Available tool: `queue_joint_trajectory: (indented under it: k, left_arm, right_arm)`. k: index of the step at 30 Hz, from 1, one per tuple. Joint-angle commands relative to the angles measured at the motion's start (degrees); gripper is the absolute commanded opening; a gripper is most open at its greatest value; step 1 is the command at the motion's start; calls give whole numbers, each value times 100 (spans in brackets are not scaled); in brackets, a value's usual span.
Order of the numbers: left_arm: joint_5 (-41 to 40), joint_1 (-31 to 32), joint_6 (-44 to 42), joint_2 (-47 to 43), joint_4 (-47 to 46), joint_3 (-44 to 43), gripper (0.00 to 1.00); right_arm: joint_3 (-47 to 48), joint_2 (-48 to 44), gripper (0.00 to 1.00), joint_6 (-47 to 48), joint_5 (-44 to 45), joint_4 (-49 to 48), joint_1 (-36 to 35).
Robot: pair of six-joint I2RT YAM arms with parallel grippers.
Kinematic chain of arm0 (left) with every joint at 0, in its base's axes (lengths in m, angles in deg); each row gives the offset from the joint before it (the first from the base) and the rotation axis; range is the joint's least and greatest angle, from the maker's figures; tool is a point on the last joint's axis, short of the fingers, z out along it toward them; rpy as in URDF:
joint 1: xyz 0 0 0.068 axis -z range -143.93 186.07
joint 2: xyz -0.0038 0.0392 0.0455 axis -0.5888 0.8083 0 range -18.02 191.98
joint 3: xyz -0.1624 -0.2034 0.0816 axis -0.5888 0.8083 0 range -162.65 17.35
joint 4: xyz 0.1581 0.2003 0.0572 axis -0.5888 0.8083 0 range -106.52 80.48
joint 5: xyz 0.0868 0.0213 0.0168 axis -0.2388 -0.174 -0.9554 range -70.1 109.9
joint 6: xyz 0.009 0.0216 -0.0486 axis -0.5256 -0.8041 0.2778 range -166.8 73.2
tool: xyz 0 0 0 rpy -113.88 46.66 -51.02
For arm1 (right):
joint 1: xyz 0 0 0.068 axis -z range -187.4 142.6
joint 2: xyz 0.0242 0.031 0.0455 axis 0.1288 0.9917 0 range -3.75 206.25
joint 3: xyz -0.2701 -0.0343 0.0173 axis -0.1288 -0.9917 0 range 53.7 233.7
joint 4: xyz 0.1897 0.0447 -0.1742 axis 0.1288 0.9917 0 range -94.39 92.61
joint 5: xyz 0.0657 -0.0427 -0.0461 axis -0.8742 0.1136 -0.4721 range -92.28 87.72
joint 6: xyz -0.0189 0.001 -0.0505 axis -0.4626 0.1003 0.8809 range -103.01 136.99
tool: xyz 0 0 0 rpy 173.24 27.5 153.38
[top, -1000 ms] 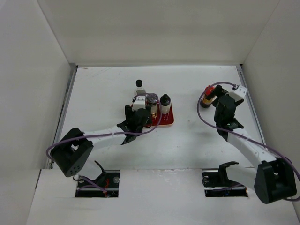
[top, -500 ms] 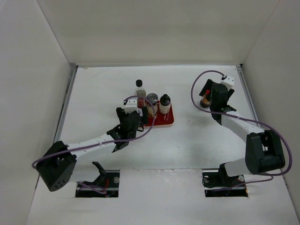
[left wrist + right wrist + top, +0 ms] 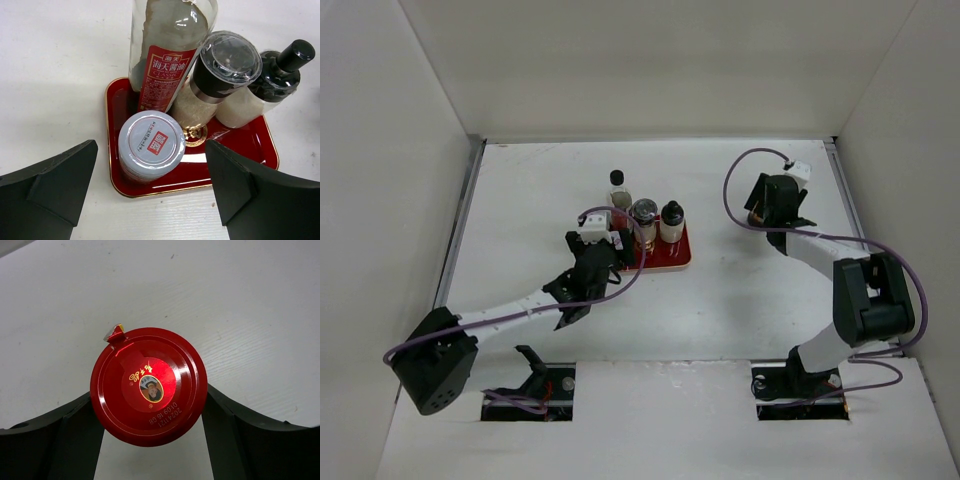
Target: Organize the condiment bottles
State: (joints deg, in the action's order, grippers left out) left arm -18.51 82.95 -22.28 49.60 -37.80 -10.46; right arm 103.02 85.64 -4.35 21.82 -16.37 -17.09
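Next, the right gripper moves back, left in the top view, and releases the jar in the tray's near corner by the black-capped bottle [image 3: 280, 75], as that corner is empty.
Four condiment bottles stand on a red tray [image 3: 250, 145]: a grey-capped jar [image 3: 151, 144] at its near left corner, a tall red-labelled bottle [image 3: 167, 50], a clear-lidded grinder [image 3: 225, 62] and a black-capped bottle [image 3: 280, 75]. My left gripper [image 3: 151, 150] is open, its fingers wide on either side of the grey-capped jar without touching it. At the far right a red-capped jar [image 3: 148, 385] stands on the table. My right gripper [image 3: 150, 405] straddles it, fingers [image 3: 250, 440] drawn in under the cap on both sides. From above, the right gripper [image 3: 765, 205] hides most of that jar [image 3: 756, 214].
The tray [image 3: 677, 258] sits mid-table with the left gripper [image 3: 610, 243] at its left edge. White walls enclose the table on three sides; the red-capped jar is near the right wall. A purple cable loops over each arm.
My left gripper has opened and drawn back from the tray, leaving the grey-capped jar on it. My right arm has swung over the red-capped jar and its fingers have closed in.
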Motion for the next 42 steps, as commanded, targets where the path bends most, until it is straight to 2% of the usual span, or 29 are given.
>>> queue_joint_trajectory:
  k: [1,4,7,11,17,22,25,30,42]
  left_arm:
    - [132,-8,89,-248,-377,74,90]
    - [97,19,89,-468,-561,197,91]
    - [124,19,89,-652,-606,241,100]
    - [45,46,89,-811,-676,338,100]
    - [-175,63,141,-987,-676,417,100]
    - [-360,11,290,-1364,-641,619,100]
    - [-290,-139,440,-1496,-571,663,100]
    - [-237,-130,528,-1532,-518,760,100]
    - [-228,-244,660,-1444,-491,892,100]
  right_arm:
    - [17,-315,54,16,340,-269,-10]
    - [-264,-868,50,139,665,-427,-378]
    - [-519,-1544,50,183,798,-401,-791]
    - [-879,-2468,50,60,798,-261,-1406]
    - [-1021,-2909,49,-212,859,-268,-2654]
    - [-968,-2453,48,-379,921,-1102,-3533]
    - [-793,-1997,48,-371,939,-1490,-3754]
    - [-538,-1389,48,-292,1018,-1868,-3878]
    - [-643,-537,50,-89,1281,-2861,-3921]
